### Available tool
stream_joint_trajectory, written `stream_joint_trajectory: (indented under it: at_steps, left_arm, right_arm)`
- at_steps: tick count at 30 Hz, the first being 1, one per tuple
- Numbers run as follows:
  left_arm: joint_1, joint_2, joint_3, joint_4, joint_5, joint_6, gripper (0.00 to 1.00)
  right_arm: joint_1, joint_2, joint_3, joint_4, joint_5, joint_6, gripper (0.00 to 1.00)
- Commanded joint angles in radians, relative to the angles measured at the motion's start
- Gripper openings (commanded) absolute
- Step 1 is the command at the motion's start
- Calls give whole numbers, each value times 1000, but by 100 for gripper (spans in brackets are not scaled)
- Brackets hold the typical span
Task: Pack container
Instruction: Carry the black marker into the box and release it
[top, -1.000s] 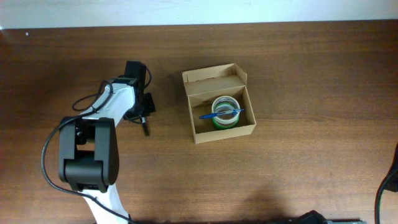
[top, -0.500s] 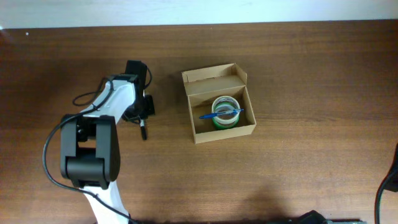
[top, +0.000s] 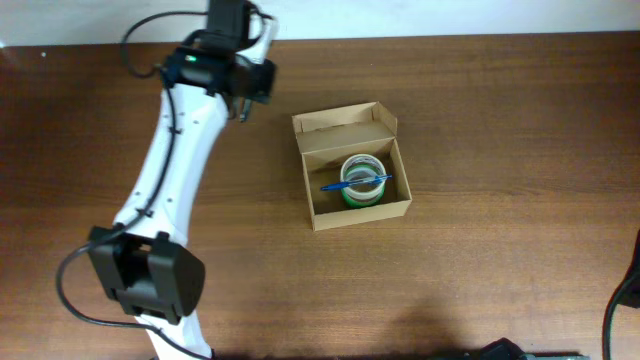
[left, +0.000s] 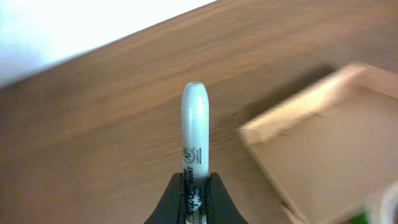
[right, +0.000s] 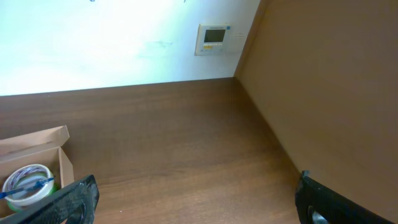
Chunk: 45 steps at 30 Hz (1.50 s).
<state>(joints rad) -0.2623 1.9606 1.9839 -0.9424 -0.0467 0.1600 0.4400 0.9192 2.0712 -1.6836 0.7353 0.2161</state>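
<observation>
My left gripper swings the white marker (top: 265, 42) back over the tape roll (top: 365, 176) next, turning it. Then it lowers and opens, to get the marker into the open box.
The container (top: 359, 216) is an open tan cardboard box at the table's middle, flap lid folded back. Inside lies a green and white tape roll (top: 365, 176) with a blue pen (top: 352, 184) across it. My left gripper (top: 247, 88) is up above the table's back, just left of the box, shut on a white marker (left: 194, 134) that points forward. The box corner (left: 323, 143) shows at the right of the left wrist view. My right gripper (right: 199, 208) is open and empty, far right of the box (right: 37, 146).
The brown wooden table meets a white wall along its back edge (top: 450, 38). A brown panel (right: 329, 81) rises at the right in the right wrist view. A black cable (top: 622, 300) hangs at the overhead's right edge.
My left arm has lifted the marker off the table left of the box and swung it up and toward the back, closer to the box's back left corner.
</observation>
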Motion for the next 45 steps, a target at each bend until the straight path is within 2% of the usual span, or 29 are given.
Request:
stream_joint_trajectory:
  at_steps: [1, 6, 10, 14, 20, 39, 41, 45]
  left_arm:
    - [-105, 9, -3, -18, 103, 252, 2]
    - [-257, 10, -3, -81, 130, 525, 2]
    - [-363, 21, -4, -147, 130, 646, 2]
    - [-419, 50, -6, -185, 130, 649, 2]
    - [-429, 139, -6, -255, 130, 632, 2]
    - [-429, 233, -6, -273, 133, 589, 2]
    - [-429, 233, -6, -270, 134, 588, 11]
    - [-429, 233, -6, -264, 133, 570, 43]
  right_arm:
    - [-2, -1, 10, 3, 6, -3, 99]
    - [-2, -1, 10, -1, 10, -3, 99]
    - [-2, -1, 10, -13, 9, -3, 99]
    - [-2, -1, 10, -14, 9, -2, 99]
    - [-2, -1, 10, -14, 9, -2, 99]
    - [-2, -1, 10, -12, 10, -3, 99]
    - [-2, -2, 10, -12, 10, -3, 99]
    - [-2, -1, 10, -12, 10, -3, 99]
